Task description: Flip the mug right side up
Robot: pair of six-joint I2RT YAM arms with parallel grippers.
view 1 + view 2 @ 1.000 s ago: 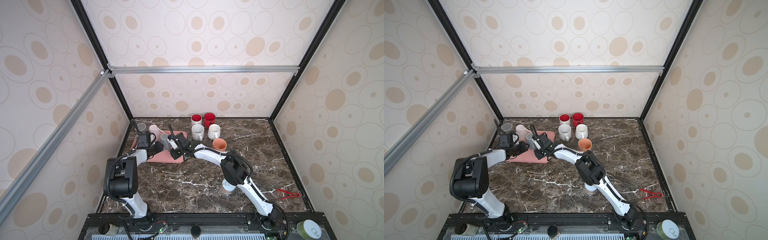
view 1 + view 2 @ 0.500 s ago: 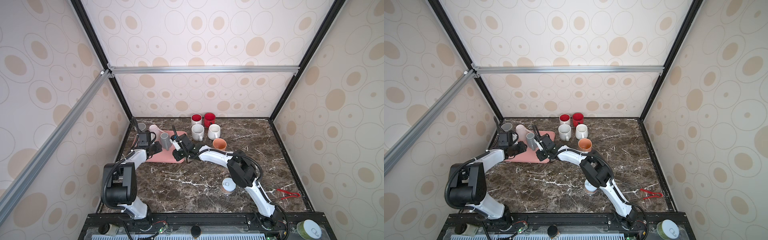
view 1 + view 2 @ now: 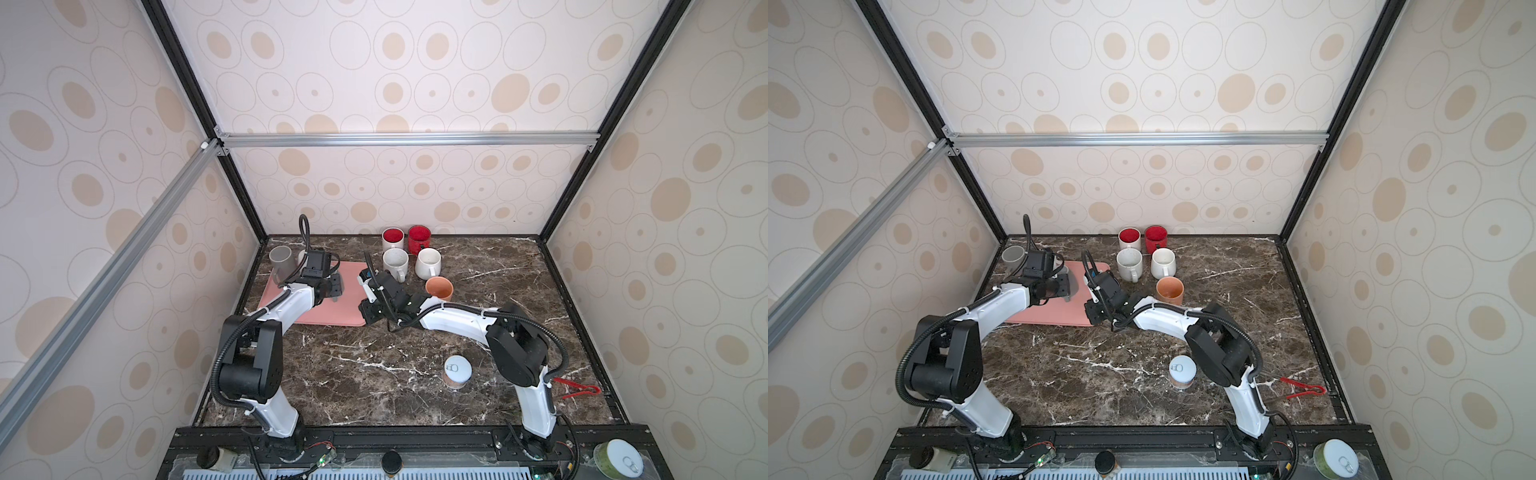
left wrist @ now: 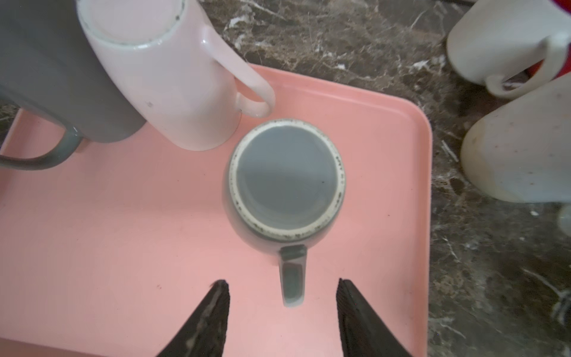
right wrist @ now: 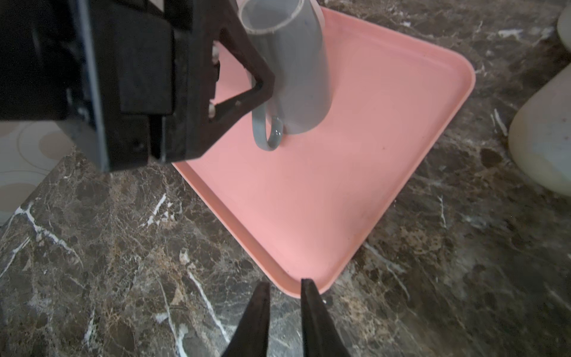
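The light grey mug's handle lies below, already lined up between the open fingers. Next, my left gripper lowers them straight around it and closes.
A light grey mug stands upside down on the pink tray, base up, its handle pointing at my left gripper. That gripper is open; its fingertips flank the handle's end without touching it. In the right wrist view the same mug shows beside the left gripper's black finger. In a top view the mug peeks out next to that gripper. My right gripper hovers at the tray's near corner, jaws a narrow gap apart with nothing between them.
A pink mug and a dark grey mug sit upside down at the tray's far left. Behind and right of the tray are two white mugs, two red ones and an orange one. A can and red tongs lie front right.
My left gripper's jaws have spread apart at the grey mug's handle. My right gripper has drawn back from the mug toward the tray's front right corner.
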